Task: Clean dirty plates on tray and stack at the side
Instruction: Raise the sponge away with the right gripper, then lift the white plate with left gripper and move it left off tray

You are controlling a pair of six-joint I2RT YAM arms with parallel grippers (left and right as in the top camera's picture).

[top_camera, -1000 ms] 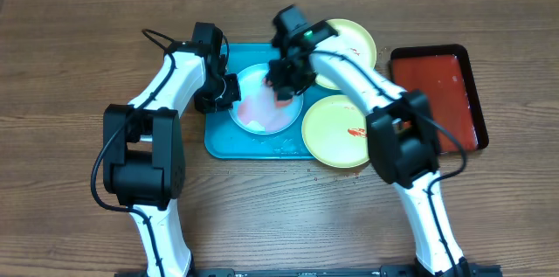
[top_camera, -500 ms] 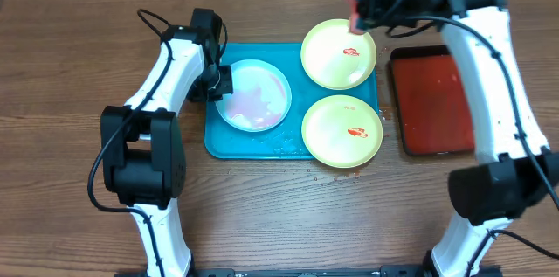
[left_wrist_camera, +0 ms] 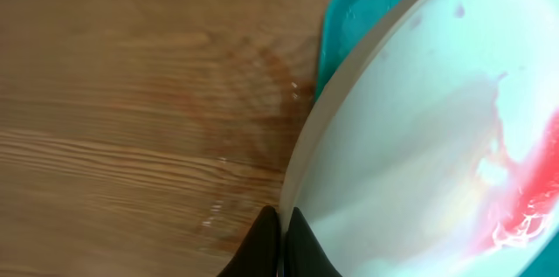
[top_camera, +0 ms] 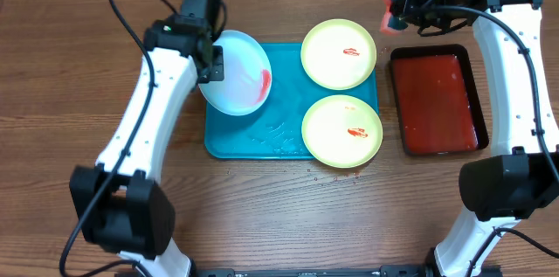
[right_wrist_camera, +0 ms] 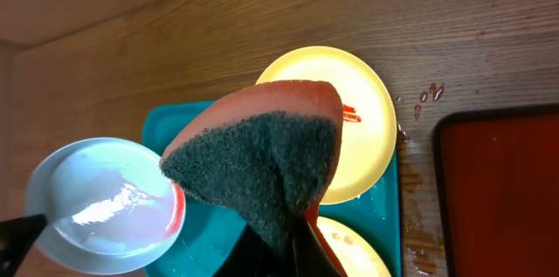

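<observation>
The left gripper will next go down and to its left in the overhead view, to the bare wood beside the teal tray, where it will lower the plate and let go.
The teal tray (top_camera: 240, 141) holds two yellow-green plates (top_camera: 339, 52) (top_camera: 341, 131), each with a red smear. My left gripper (top_camera: 212, 72) is shut on the rim of the pale blue-white plate (top_camera: 236, 72) and holds it tilted above the tray's left edge; red liquid has run to its lower side. In the left wrist view the fingers (left_wrist_camera: 262, 242) pinch the plate's rim (left_wrist_camera: 306, 159). My right gripper (top_camera: 409, 2) is high at the back right, shut on a sponge (right_wrist_camera: 262, 150) with a dark scrub face and orange back.
A dark red black-rimmed tray (top_camera: 437, 100) lies to the right of the teal tray. Water drops and smears mark the teal tray's floor (top_camera: 279, 133) and the wood near its front edge. Bare wooden table lies left and in front.
My left gripper has lifted and tilted the blue-white plate off the tray toward the back left. My right gripper has carried the sponge from that plate up and away to the back right.
</observation>
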